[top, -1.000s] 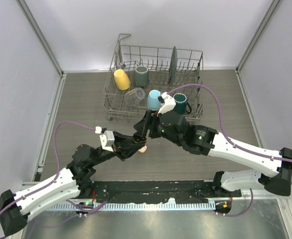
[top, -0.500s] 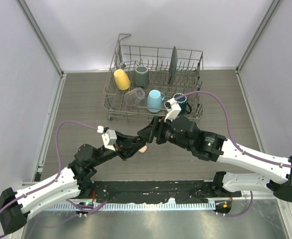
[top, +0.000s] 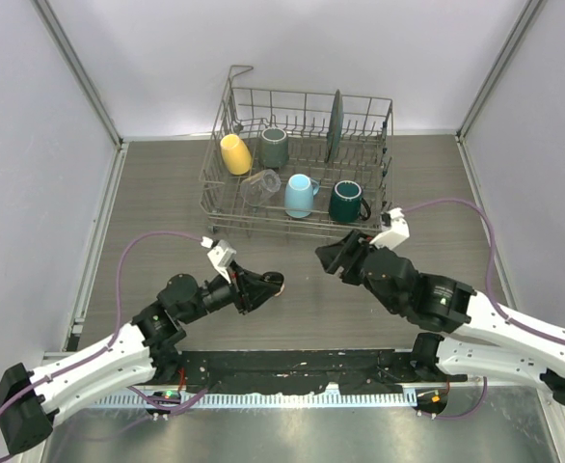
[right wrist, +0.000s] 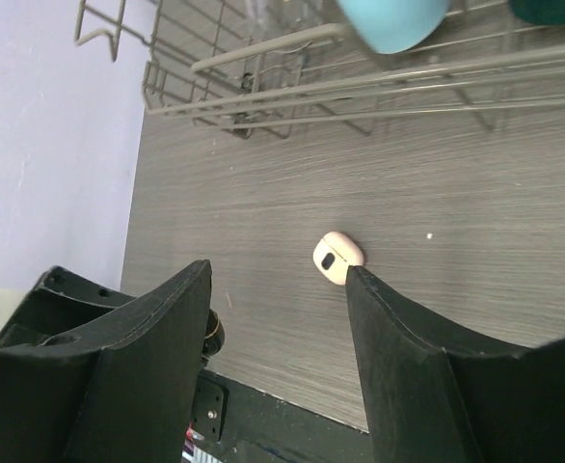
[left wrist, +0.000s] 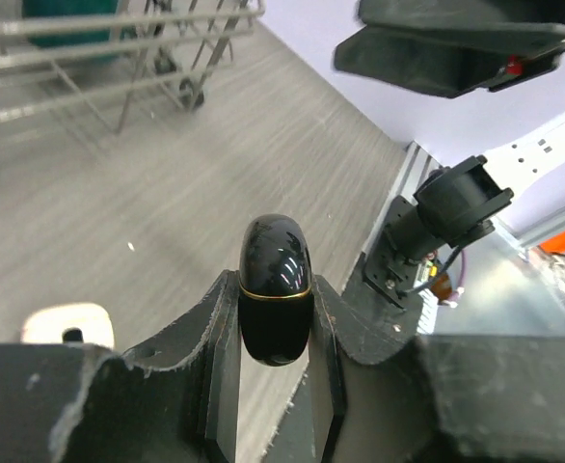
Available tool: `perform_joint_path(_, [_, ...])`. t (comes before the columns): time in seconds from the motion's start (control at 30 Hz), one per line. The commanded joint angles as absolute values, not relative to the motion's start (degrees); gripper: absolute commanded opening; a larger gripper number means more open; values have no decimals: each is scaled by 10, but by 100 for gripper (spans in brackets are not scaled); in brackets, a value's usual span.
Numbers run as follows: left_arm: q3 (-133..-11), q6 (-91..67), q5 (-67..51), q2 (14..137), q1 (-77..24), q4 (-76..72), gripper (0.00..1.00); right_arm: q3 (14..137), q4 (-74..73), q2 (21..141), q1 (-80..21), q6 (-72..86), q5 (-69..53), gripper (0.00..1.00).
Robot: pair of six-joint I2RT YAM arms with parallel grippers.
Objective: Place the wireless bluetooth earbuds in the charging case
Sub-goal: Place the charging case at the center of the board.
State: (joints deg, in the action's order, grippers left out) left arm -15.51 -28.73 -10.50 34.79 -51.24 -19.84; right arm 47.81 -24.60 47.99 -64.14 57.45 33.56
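My left gripper will first move down and back to set the black case on the empty wood on the near side of the cream case.
My left gripper is shut on a glossy black oval charging case with a thin gold seam, held closed and clear of the table. In the top view the left gripper sits at table centre. Just beside it a small cream-white rounded case lies on the wood. That cream case carries a dark oval mark and also shows low in the left wrist view. My right gripper hangs open and empty to the right, its fingers framing the cream case from above. The earbuds are out of view.
A wire dish rack stands at the back with a yellow mug, a grey-green mug, a light blue mug, a dark teal mug, a clear glass and a dark plate. Walls close both sides.
The right gripper has drawn back to the right, away from the left gripper, which it hovered over before. The left gripper keeps its hold on the black case and has shifted slightly right.
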Motion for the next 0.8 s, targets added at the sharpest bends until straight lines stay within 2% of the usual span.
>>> perform_joint_path(0.0, [-142,-460,-96,359,-511,-150,0,452,-266,433,-642,632,406,63])
perform_joint_path(0.23, [-75,-572,-96,422,-511,-214,0,439,-278,432,-642,656,403,63])
perform_joint_path(0.77, [-77,-613,-60,545,-510,-199,2,456,-278,474,-642,647,392,63])
